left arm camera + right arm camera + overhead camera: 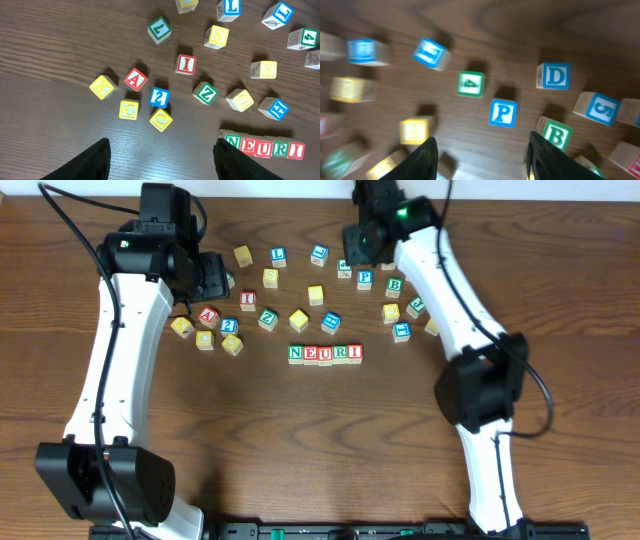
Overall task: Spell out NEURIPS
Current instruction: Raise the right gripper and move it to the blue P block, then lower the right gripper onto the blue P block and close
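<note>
The row stops at I and the blue P block (pixel 365 279) (pixel 503 113) lies below, so next my right gripper should move its open fingers down around the block's sides and close.
A row of blocks reading N E U R I (pixel 325 354) lies at the table's middle; it also shows at the lower right of the left wrist view (pixel 265 146). A blue P block (pixel 365 279) lies to the back right, just ahead of my right gripper (pixel 482 157), which is open and empty above the table (pixel 355 245). The P block sits between and beyond its fingers (pixel 503 113). Two yellow S blocks (pixel 216 36) (pixel 264 69) lie loose behind the row. My left gripper (pixel 160 160) is open and empty, hovering at the back left (pixel 215 275).
Loose blocks lie around: red A (pixel 135 78), yellow K (pixel 102 86), C (pixel 129 110), blue 2 (pixel 159 97), green Z (pixel 205 93), red I (pixel 186 64). Blue D (pixel 554 76), green B (pixel 557 134) and green 4 (pixel 470 83) lie near the P.
</note>
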Available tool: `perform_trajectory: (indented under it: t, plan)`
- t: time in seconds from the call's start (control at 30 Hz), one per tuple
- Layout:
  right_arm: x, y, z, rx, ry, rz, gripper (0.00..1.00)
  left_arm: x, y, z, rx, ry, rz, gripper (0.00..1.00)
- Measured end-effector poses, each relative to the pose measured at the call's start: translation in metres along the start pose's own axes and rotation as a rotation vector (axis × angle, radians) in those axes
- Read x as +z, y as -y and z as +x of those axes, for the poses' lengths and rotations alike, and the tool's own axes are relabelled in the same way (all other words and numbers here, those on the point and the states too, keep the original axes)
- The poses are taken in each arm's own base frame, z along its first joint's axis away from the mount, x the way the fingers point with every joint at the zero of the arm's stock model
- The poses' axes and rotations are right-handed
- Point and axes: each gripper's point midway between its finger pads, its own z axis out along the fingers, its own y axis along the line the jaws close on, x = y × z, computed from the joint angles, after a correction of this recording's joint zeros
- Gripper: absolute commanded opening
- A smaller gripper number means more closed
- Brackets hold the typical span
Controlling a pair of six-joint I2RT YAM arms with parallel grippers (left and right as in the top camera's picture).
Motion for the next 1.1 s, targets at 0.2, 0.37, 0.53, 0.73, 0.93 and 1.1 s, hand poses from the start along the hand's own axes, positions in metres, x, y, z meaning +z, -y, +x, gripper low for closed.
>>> perform_trajectory:
  t: [0.2, 0.37, 0.53, 0.73, 0.93, 1.1]
  plan:
    - [0.047, 0.012, 0.018, 0.011, -0.059, 0.052, 0.54, 0.0, 0.0, 0.0, 0.0, 0.0, 0.0, 0.65]
    - [0.059, 0.016, 0.02, 0.022, -0.065, 0.069, 0.52, 0.0, 0.0, 0.0, 0.0, 0.0, 0.0, 0.65]
    - [0.066, 0.016, 0.019, 0.039, -0.056, 0.068, 0.51, 0.0, 0.0, 0.0, 0.0, 0.0, 0.0, 0.65]
    - [0.076, 0.016, 0.02, 0.055, -0.054, 0.068, 0.49, 0.0, 0.0, 0.0, 0.0, 0.0, 0.0, 0.65]
    - [0.091, 0.02, 0.03, 0.064, -0.08, 0.087, 0.49, 0.0, 0.0, 0.0, 0.0, 0.0, 0.0, 0.65]
    - [0.093, 0.022, 0.031, 0.071, -0.082, 0.098, 0.4, 0.0, 0.0, 0.0, 0.0, 0.0, 0.0, 0.65]
